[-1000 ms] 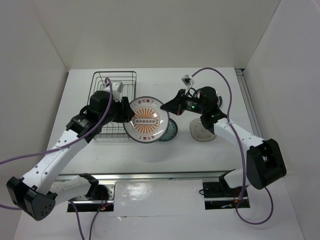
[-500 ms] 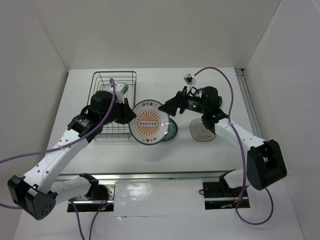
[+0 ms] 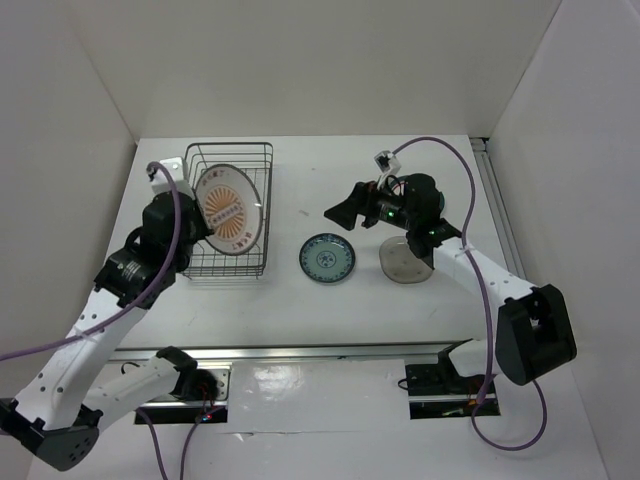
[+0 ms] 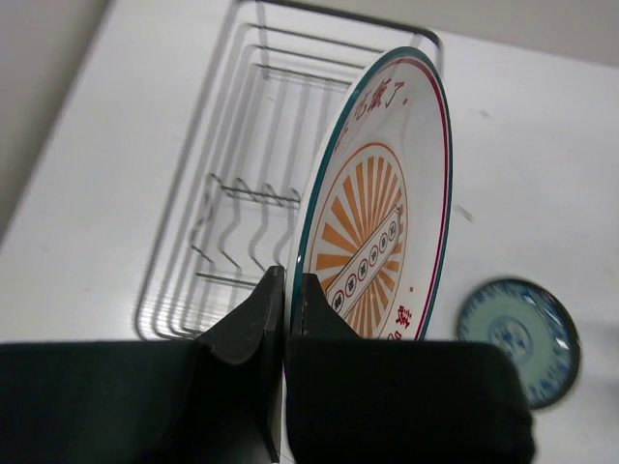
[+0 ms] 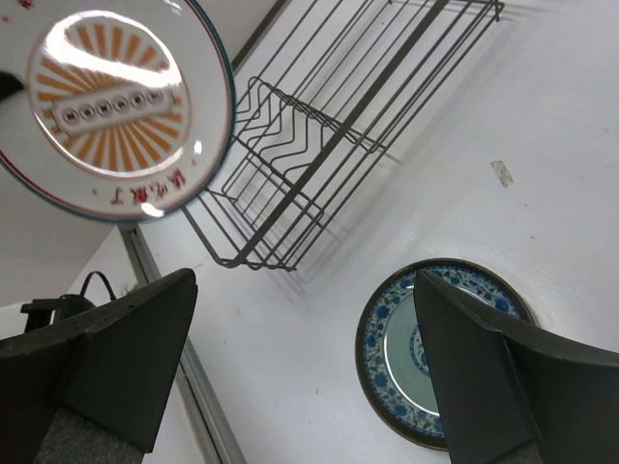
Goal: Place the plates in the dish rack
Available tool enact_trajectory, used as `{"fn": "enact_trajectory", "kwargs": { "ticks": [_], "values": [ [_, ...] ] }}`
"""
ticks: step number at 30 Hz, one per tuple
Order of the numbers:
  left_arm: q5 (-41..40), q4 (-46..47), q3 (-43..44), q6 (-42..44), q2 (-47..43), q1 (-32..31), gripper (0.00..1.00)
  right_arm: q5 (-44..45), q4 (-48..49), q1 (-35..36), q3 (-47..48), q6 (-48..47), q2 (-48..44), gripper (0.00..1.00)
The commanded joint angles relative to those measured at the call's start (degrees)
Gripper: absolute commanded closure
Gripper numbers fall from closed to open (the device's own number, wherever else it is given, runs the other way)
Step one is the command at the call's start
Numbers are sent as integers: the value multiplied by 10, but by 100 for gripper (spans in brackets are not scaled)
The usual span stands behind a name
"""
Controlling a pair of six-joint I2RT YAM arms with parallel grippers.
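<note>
Next, my left gripper turns and lowers to release the white plate upright in the dish rack's empty wall-side slot (image 3: 200, 256) (image 4: 205, 224), as that slot lies below the gripper.
My left gripper (image 4: 287, 280) is shut on the lower rim of the white plate with the orange sunburst (image 4: 382, 222). It holds that plate (image 3: 232, 208) tilted on edge above the wire dish rack (image 3: 229, 146). The blue-teal patterned plate (image 3: 327, 258) lies flat on the table right of the rack. Further right lies the clear greyish plate (image 3: 405, 262), partly under the right arm. My right gripper (image 3: 340, 212) hovers open above the table between those two plates. In the right wrist view its right-hand jaw partly hides the blue plate (image 5: 397, 358), with nothing held between the open jaws (image 5: 305, 280).
The dish rack (image 4: 253, 193) holds nothing; its upright divider prongs show in the left wrist view. White walls close in the table on three sides. A metal rail (image 3: 300, 352) runs along the near edge by the arm bases.
The left arm swung the sunburst plate leftwards from mid-table to above the rack and tipped it more upright. The right gripper opened and stayed right of centre. The blue plate is now uncovered.
</note>
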Motion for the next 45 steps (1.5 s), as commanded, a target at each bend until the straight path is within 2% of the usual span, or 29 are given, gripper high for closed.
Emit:
{"fn": "enact_trajectory", "kwargs": {
  "ticks": [1, 7, 9, 10, 11, 13, 15, 19, 21, 24, 31, 45],
  "values": [
    [-177, 37, 26, 21, -2, 1, 100, 12, -13, -8, 14, -23, -24, 0],
    [-258, 100, 26, 113, 18, 46, 100, -16, -2, -8, 9, -17, -13, 0],
    [-258, 197, 12, 170, 18, 64, 100, -29, -2, -8, 9, -12, 0, 0],
    [-244, 274, -4, 232, 18, 71, 100, -37, -2, -8, 9, -12, 0, 0],
    [-228, 275, -4, 257, 18, 77, 100, -37, -2, -8, 9, -5, 6, 0],
    [-191, 366, -32, 317, 18, 99, 100, -42, 4, -8, 9, 0, 12, 0],
    [-175, 410, -43, 379, 30, 115, 100, -50, 4, -8, 14, 0, 12, 0],
    [-124, 408, -37, 407, 54, 151, 100, -45, -18, -8, 14, -6, 12, 0],
    [-81, 423, -55, 448, 54, 157, 100, -45, -19, -8, 14, -6, 7, 0],
    [-75, 422, -56, 449, 54, 157, 100, -45, -19, -8, 14, -6, 7, 0],
    [4, 411, -98, 410, 49, 157, 100, -45, -13, -8, -3, 0, 7, 0],
    [-15, 410, -136, 364, 96, 157, 100, -50, -13, -8, -3, -7, 7, 0]
  ]
}}
